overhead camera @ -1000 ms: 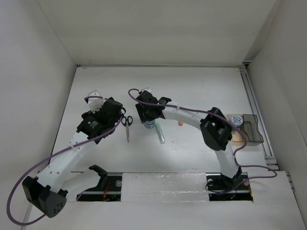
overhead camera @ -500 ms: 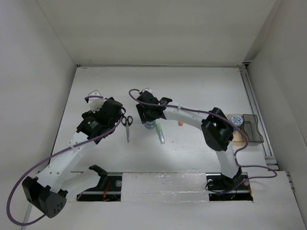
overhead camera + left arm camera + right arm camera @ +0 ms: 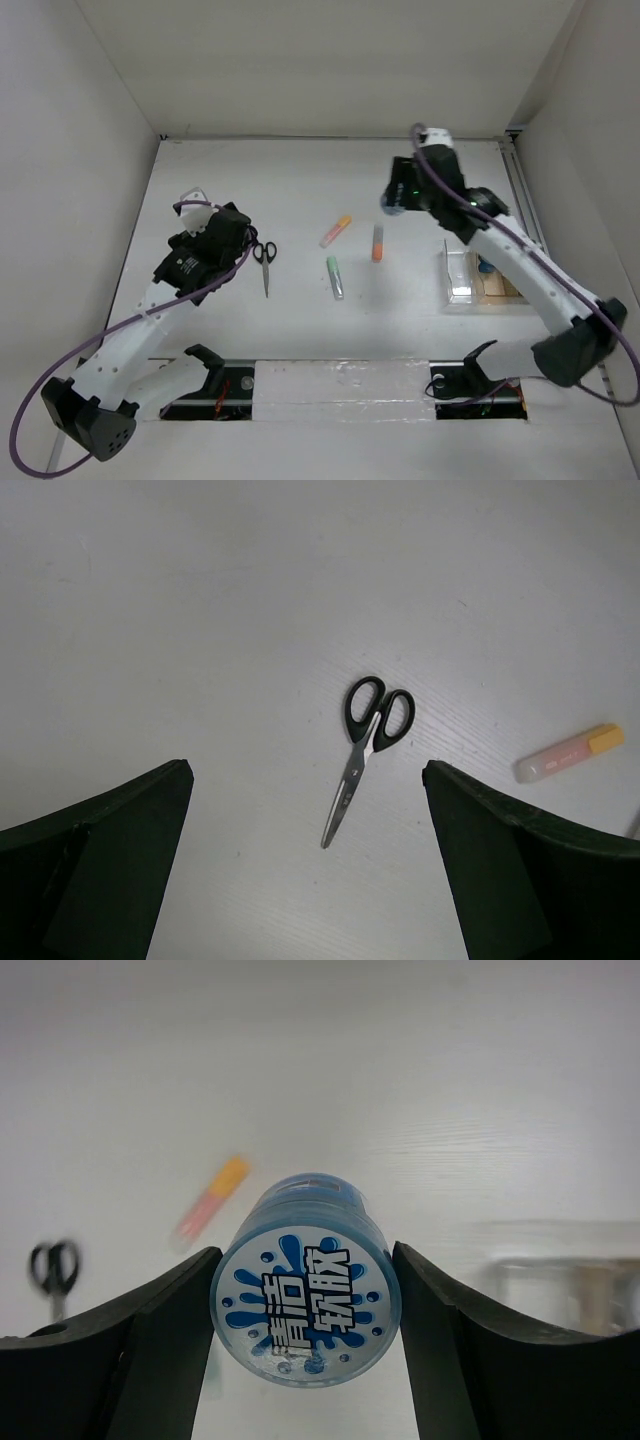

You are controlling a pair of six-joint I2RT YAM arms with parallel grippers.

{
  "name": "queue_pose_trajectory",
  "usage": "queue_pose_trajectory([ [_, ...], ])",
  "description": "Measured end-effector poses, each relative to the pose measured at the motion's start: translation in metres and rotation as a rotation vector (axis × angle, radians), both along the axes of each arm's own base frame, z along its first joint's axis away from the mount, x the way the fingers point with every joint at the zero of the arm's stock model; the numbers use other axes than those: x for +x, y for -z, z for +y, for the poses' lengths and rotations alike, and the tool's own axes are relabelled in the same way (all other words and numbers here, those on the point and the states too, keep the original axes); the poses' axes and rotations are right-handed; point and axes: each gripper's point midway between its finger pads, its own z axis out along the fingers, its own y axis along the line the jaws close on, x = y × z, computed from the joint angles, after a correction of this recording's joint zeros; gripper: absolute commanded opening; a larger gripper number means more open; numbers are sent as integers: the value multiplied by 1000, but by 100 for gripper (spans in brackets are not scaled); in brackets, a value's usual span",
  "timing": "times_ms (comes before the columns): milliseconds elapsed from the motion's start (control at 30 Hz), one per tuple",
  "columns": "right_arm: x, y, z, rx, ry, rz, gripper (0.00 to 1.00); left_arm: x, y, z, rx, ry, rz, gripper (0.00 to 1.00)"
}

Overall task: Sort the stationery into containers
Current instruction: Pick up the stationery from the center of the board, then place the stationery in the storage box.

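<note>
My right gripper is about to move back and to the right in the top view, then down into the near part of the light brown plastic box, because a matching cylinder is inside the box.
My right gripper [image 3: 393, 197] is shut on a blue-and-white patterned cylinder [image 3: 305, 1285] and holds it above the table, behind the markers. The pink-orange marker [image 3: 336, 230], orange marker [image 3: 377, 242] and pale green marker [image 3: 335, 277] lie mid-table. Black-handled scissors [image 3: 265, 262] lie just right of my left gripper [image 3: 228, 240], which is open and empty; in the left wrist view they [image 3: 368, 745] lie ahead between its fingers. The clear box [image 3: 460, 275] adjoins the light brown plastic box [image 3: 497, 288], where a second blue cylinder [image 3: 486, 265] shows partly behind my right arm.
White walls close in the table on the left, back and right. A metal rail [image 3: 530, 225] runs along the right edge. The right arm's links reach over the boxes.
My right gripper has lifted the cylinder from beside the markers and swung it to the back right. The three markers now show in full. The left arm has barely moved.
</note>
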Motion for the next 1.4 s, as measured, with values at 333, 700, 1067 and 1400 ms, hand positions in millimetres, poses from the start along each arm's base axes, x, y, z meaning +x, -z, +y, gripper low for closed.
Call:
queue_pose_trajectory([
  [333, -65, 25, -220, -13, 593, 40, 0, 0, -5, -7, -23, 46, -14, 100],
  [700, -98, 74, -267, 52, 792, 167, 0, -2, -21, -16, -81, 111, -70, 100],
  [1067, -105, 107, -260, 123, 836, 258, 0, -5, -27, -18, -98, 140, -92, 100],
  [1400, -116, 121, -278, 127, 963, 291, 0, -4, -28, -20, -97, 157, -94, 100],
])
